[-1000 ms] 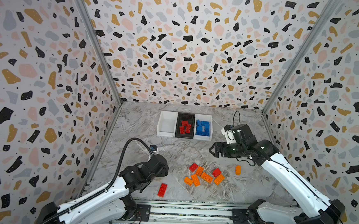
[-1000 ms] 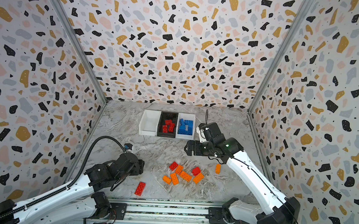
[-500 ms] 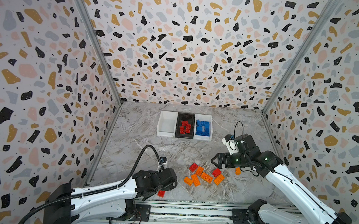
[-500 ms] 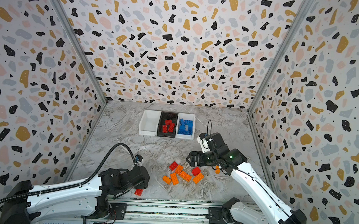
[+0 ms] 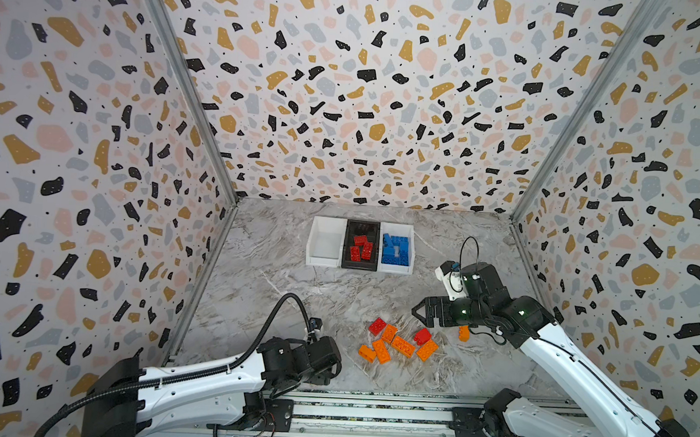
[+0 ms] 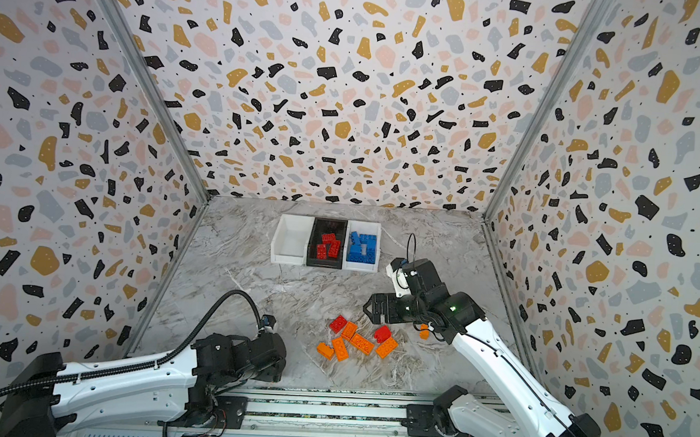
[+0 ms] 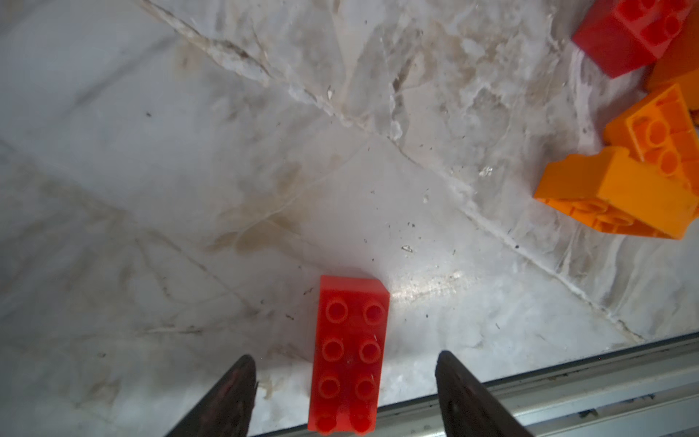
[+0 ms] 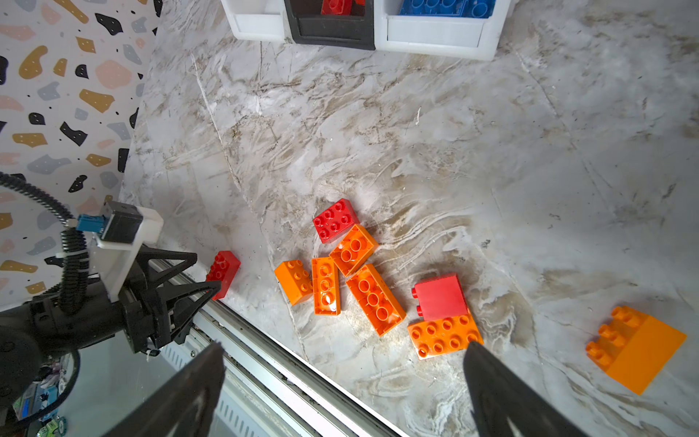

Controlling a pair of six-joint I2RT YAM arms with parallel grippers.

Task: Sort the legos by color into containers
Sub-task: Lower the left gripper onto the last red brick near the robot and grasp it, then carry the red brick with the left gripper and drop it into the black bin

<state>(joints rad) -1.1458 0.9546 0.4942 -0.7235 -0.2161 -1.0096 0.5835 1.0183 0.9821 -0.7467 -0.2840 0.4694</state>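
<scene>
My left gripper should next move down and close its fingers on the long sides of the red lego, because the lego is below it, between the open fingers.
A red lego (image 7: pixel 350 355) lies studs up at the table's front edge. My left gripper (image 7: pixel 344 357) is open, one finger on each side of it with a gap on both sides; the right wrist view shows the same red lego (image 8: pixel 223 273). The arm hides it in both top views. A pile of orange and red legos (image 5: pixel 399 343) lies mid-table. My right gripper (image 5: pixel 416 312) hovers open just behind the pile, holding nothing. One orange lego (image 5: pixel 463 333) sits under its wrist. Of the containers, the left white bin (image 5: pixel 316 261) looks empty, the black bin (image 5: pixel 360 266) holds red legos, and the right white bin (image 5: pixel 397 271) holds blue.
A metal rail (image 5: pixel 370 399) runs along the table's front edge, right beside the red lego. Patterned walls close in the left, back and right sides. The left arm's black cable (image 5: pixel 284 307) arches above the table near the pile.
My left arm has swung down to the front edge and now hides the red lego in both top views. My right gripper has drawn back from the containers to just behind the pile.
</scene>
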